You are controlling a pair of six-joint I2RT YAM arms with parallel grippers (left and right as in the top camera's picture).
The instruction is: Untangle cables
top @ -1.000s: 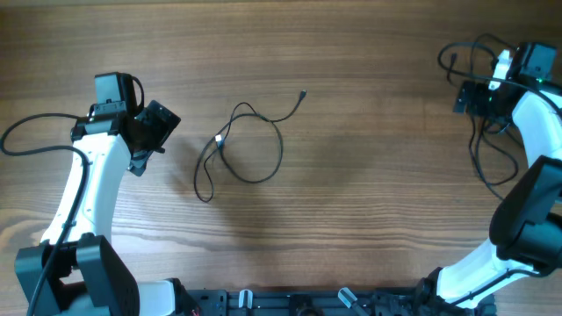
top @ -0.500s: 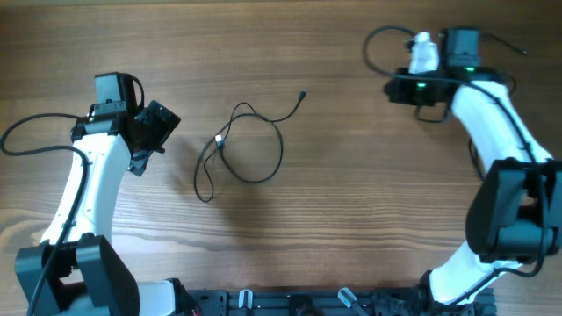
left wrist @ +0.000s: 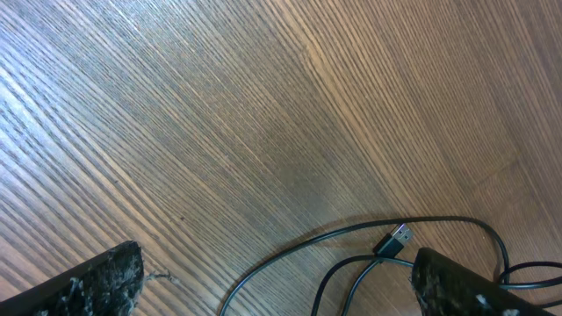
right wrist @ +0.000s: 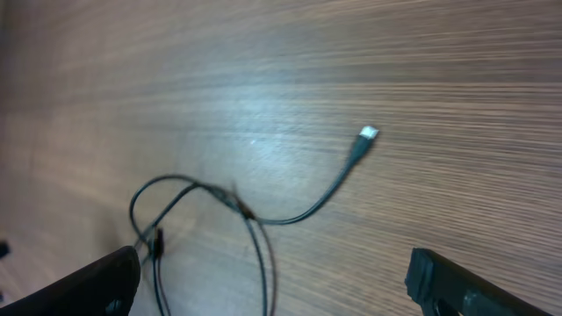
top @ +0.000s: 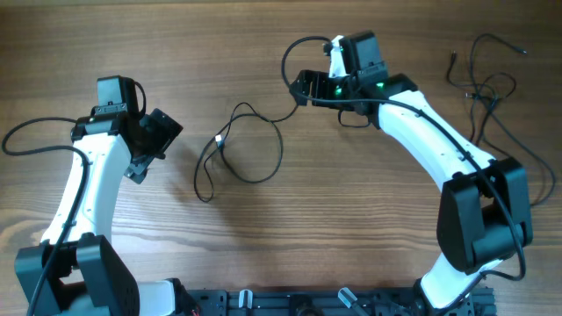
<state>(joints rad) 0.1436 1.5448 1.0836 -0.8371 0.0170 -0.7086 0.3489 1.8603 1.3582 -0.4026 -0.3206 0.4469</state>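
My left gripper needs to go down and to the right in the overhead view next, onto the narrow cable loop [top: 207,161] [left wrist: 336,269] beside the silver-tipped plug, because part of the loop crosses that plug.
A tangle of thin black cables [top: 250,145] lies left of centre, with a silver-tipped plug [top: 219,139] at its left side and a free plug end [top: 303,94] at its upper right. My left gripper [top: 151,142] is open and empty, just left of the tangle. In the left wrist view the silver-tipped plug [left wrist: 397,239] lies near the right finger of that open gripper [left wrist: 277,274]. My right gripper [top: 304,88] is open and empty over the free plug end. The right wrist view shows that plug end [right wrist: 367,134] and the loop [right wrist: 219,219] ahead of the open right gripper [right wrist: 272,274].
A second bunch of thin black cables [top: 487,88] lies at the far right of the wooden table [top: 351,202]. The left arm's thick black wire [top: 35,132] loops out at the left edge.
My right arm has swung from the far right edge leftward to the middle, over the tangle's free plug end. The far-right cables are now uncovered. The left gripper has barely shifted.
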